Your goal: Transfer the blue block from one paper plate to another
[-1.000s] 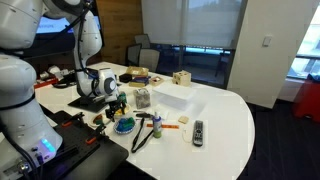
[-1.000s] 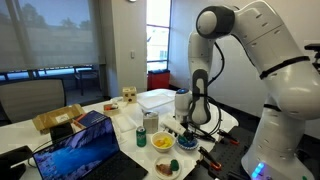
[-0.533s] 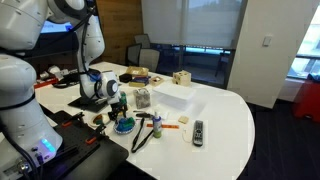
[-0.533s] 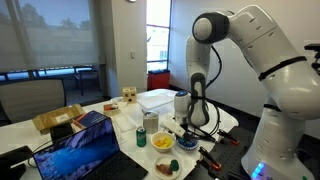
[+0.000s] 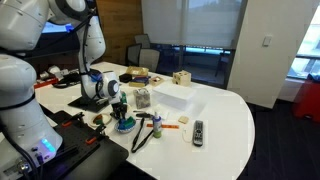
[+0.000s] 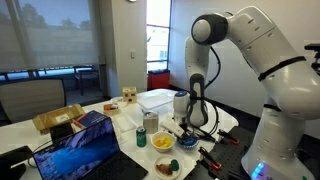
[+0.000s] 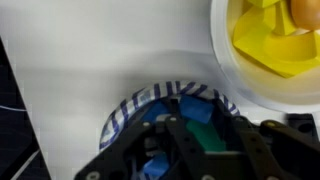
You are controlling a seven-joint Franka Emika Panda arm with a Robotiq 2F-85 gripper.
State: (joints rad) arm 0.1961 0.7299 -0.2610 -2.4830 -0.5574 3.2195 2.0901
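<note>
My gripper rises next, crosses past the yellow pieces and lowers onto the brown piece's plate. It releases the block there, since that plate shows bare white space.
In the wrist view a paper plate with a blue-striped rim (image 7: 126, 104) lies under my gripper (image 7: 207, 128). Blue pieces lie in this plate, and my dark fingers (image 7: 181, 132) are shut on a blue block (image 7: 208, 136). A second paper plate (image 7: 222, 52) at the upper right holds yellow pieces (image 7: 270, 45). In both exterior views the gripper (image 5: 121, 117) (image 6: 189, 127) points straight down into the striped plate (image 5: 126, 128) (image 6: 188, 144), and the block shows there in the first. The plate with yellow pieces (image 6: 163, 142) sits just beside it.
A black cable (image 5: 146, 134), a remote (image 5: 198, 131), a white box (image 5: 172, 97) and a wooden cube (image 5: 181, 78) share the white table (image 5: 225, 115). An open laptop (image 6: 85, 152), a can (image 6: 141, 140) and another plate (image 6: 167, 167) stand near the front.
The gripper has come down a little into the striped plate, and its fingers have gone from open to shut on the block.
</note>
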